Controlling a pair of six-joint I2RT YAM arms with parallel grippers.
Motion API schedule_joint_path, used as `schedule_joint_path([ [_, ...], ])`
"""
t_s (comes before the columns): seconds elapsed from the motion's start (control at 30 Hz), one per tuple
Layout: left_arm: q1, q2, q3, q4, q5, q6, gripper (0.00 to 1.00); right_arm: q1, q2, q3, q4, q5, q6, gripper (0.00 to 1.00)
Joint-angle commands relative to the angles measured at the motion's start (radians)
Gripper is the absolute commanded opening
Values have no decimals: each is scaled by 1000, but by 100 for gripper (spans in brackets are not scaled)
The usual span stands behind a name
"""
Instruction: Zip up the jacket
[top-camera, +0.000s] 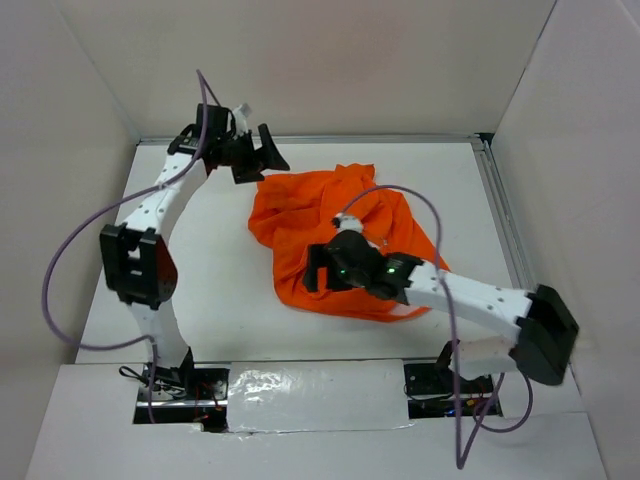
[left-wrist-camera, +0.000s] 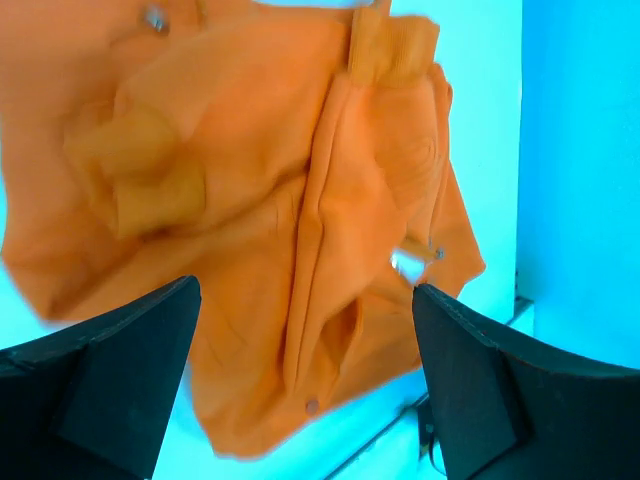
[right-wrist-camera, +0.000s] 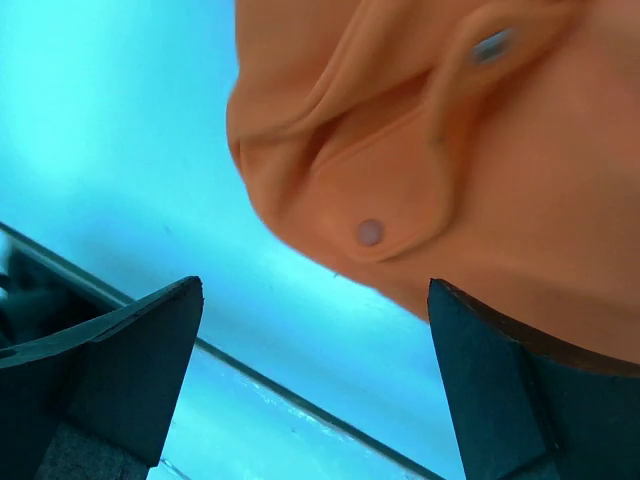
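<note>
Outward of my right gripper and to its right in the top view lies the jacket's open gap, so I need to shift there and lower onto its edge.
The bright orange jacket (top-camera: 330, 230) lies crumpled right of the table's middle, its zipper not plainly in sight. My left gripper (top-camera: 268, 157) is open and empty, hovering just beyond the jacket's far left edge. In the left wrist view the jacket (left-wrist-camera: 250, 180) fills the frame between the open fingers (left-wrist-camera: 120, 370), with a ribbed cuff (left-wrist-camera: 392, 50) and a snap (left-wrist-camera: 312, 406). My right gripper (top-camera: 313, 270) is open and empty over the jacket's near left edge. The right wrist view shows a pocket flap with a snap (right-wrist-camera: 370, 232) above the open gripper (right-wrist-camera: 314, 292).
White walls enclose the table on three sides. A metal rail (top-camera: 505, 220) runs along the right edge. A shiny taped strip (top-camera: 310, 385) lies at the near edge between the arm bases. Purple cables (top-camera: 60, 270) loop off both arms.
</note>
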Motion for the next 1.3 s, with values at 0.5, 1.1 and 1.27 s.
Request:
schedule_joint_path([
  [0.5, -421, -523, -967, 293, 129, -91, 99, -654, -349, -174, -20, -108, -175, 99],
  [1.1, -184, -39, -682, 253, -15, -26, 99, -756, 49, -82, 195, -320, -205, 83],
  [1.27, -78, 22, -608, 267, 37, 36, 99, -734, 95, -60, 195, -331, -220, 56],
])
